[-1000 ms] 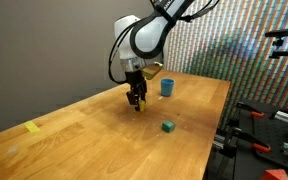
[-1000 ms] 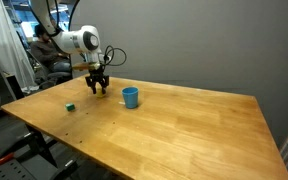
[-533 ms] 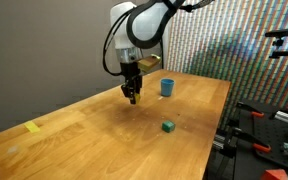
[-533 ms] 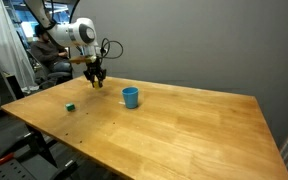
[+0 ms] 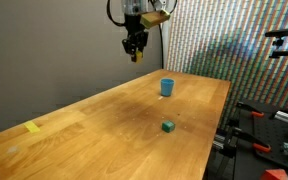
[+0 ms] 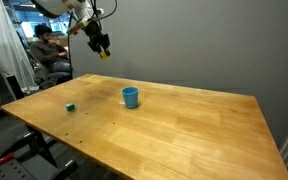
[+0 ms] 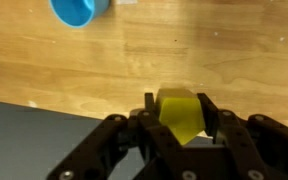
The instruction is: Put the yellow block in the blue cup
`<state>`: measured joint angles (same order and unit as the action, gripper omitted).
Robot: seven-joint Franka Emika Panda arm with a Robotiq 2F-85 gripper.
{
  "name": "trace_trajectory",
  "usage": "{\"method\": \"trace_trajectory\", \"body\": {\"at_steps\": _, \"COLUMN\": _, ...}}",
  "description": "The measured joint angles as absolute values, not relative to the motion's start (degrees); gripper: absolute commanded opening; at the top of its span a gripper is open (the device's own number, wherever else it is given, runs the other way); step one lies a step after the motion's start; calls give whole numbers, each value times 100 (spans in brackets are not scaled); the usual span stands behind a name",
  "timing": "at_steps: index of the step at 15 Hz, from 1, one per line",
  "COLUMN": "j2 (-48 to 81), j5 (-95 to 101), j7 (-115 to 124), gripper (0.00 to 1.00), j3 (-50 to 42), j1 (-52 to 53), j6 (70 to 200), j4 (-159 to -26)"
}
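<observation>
The blue cup is aside and far below, so my gripper will next turn, cross toward it and lower over the cup's opening (image 7: 74, 9) to release the yellow block (image 7: 181, 115).
My gripper (image 7: 178, 112) is shut on the yellow block (image 7: 181, 115), a small bright yellow cube held between the two black fingers. In both exterior views the gripper (image 5: 135, 52) (image 6: 103, 50) hangs high above the wooden table with the block (image 6: 104, 54) in it. The blue cup (image 5: 167, 87) (image 6: 130, 96) stands upright on the table, below and to the side of the gripper. In the wrist view the cup (image 7: 78, 11) shows at the top left, far from the jaws.
A small green cube (image 5: 168, 126) (image 6: 70, 106) sits on the wooden table (image 5: 104, 125) near one edge. A flat yellow tape patch (image 5: 33, 127) lies at the table's far end. Clamps and gear (image 5: 274, 125) stand beside the table. A person (image 6: 46, 50) sits behind it.
The gripper has risen well above the table with the yellow block held in it. The cup and green cube have not moved.
</observation>
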<state>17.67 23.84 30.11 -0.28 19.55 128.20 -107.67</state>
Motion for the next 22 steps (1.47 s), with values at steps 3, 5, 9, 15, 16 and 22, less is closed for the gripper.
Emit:
{"method": "trace_trajectory", "body": {"at_steps": 3, "j2": 1295, "j5": 2989, "j7": 3915, "gripper": 20, "j3": -185, "j1": 1883, "j6": 12603, "j4": -11188}}
{"method": "trace_trajectory", "body": {"at_steps": 5, "j2": 1154, "j5": 3238, "j7": 4524, "gripper": 20, "j3": -203, "j1": 1739, "j6": 12453, "j4": -11477}}
{"method": "trace_trajectory", "body": {"at_steps": 9, "j2": 1241, "j5": 3236, "j7": 5149, "gripper": 20, "j3": -191, "j1": 1403, "j6": 12349, "j4": -11965}}
{"method": "trace_trajectory", "body": {"at_steps": 15, "j2": 1701, "j5": 3239, "j7": 5599, "gripper": 20, "j3": -207, "j1": 1082, "j6": 12679, "j4": -12178}}
{"method": "trace_trajectory", "body": {"at_steps": 16, "j2": 1782, "j5": 3239, "j7": 5641, "gripper": 20, "j3": -214, "j1": 1050, "j6": 12736, "j4": -12175}}
{"method": "trace_trajectory", "body": {"at_steps": 22, "j2": 2170, "j5": 3254, "j7": 5768, "gripper": 20, "j3": -355, "j1": 1013, "j6": 13050, "j4": -12048}}
